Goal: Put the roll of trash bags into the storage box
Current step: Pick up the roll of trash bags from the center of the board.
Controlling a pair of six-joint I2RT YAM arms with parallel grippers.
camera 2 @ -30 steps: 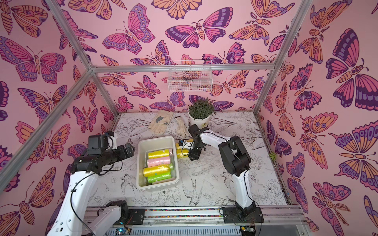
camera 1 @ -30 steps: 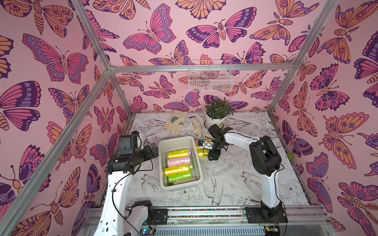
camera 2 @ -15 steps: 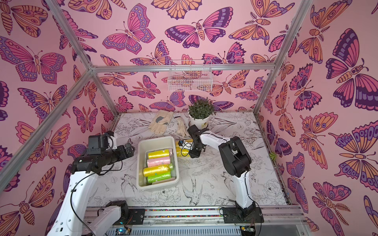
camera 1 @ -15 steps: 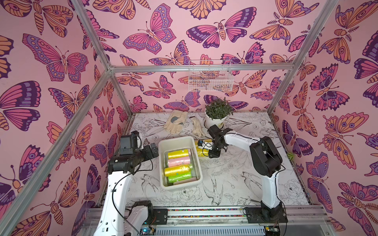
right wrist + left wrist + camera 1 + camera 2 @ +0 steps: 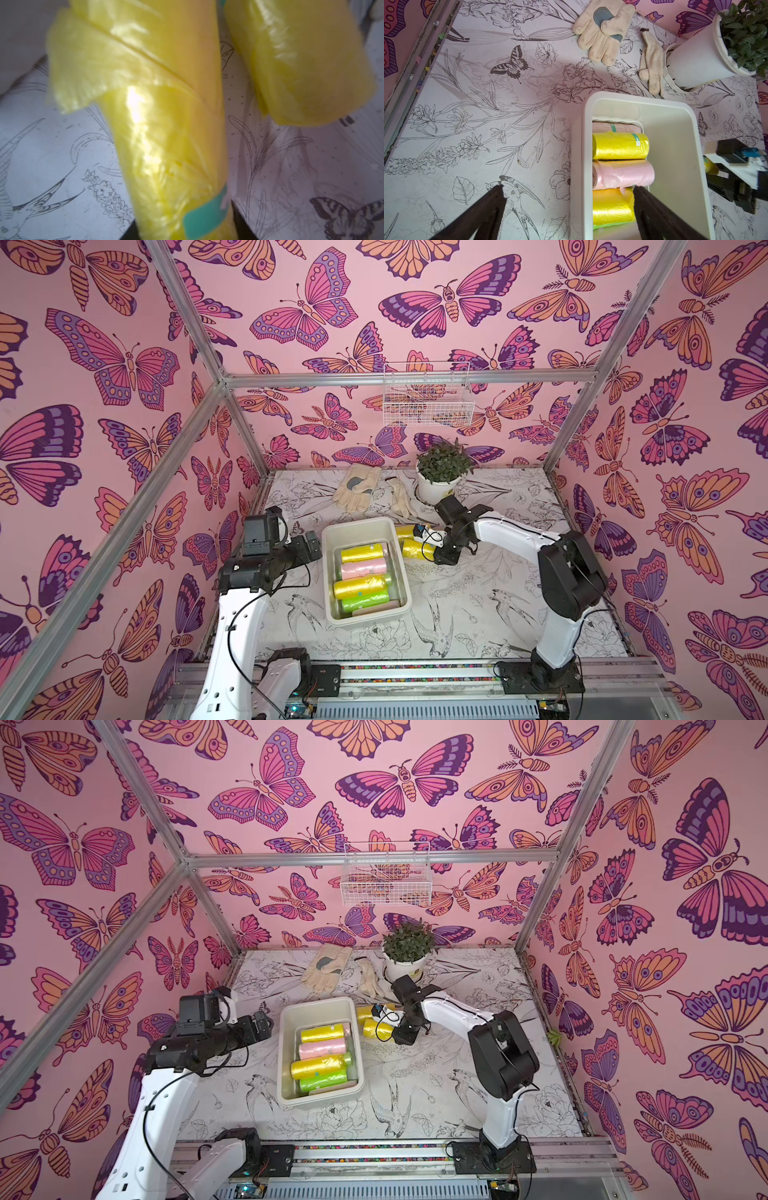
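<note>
I should next lift my right gripper over the storage box's rim, move it back, and let go of the yellow roll above the green roll (image 5: 365, 600), because that rim is in the way.
The storage box (image 5: 357, 526) (image 5: 316, 1002) stands mid-table, an off-white tub with several yellow, pink and green rolls lying in it. Just right of it, two yellow rolls of trash bags lie on the mat. My right gripper (image 5: 432, 551) (image 5: 390, 1031) (image 5: 182, 226) is shut on the nearer roll (image 5: 413, 549) (image 5: 162, 135), its dark fingers on either side of the end with the teal label. The other yellow roll (image 5: 405, 531) (image 5: 301, 62) lies free beside it. My left gripper (image 5: 311, 545) (image 5: 569, 187) hangs open over the box's left rim (image 5: 586, 145), holding nothing.
Two cream work gloves (image 5: 357, 487) lie behind the box. A potted plant in a round white pot (image 5: 436, 485) stands close behind my right wrist. A white wire basket (image 5: 428, 398) hangs on the back wall. Metal frame posts border the mat.
My right gripper's jaws have closed onto the nearer yellow roll beside the box. The left arm has not moved.
</note>
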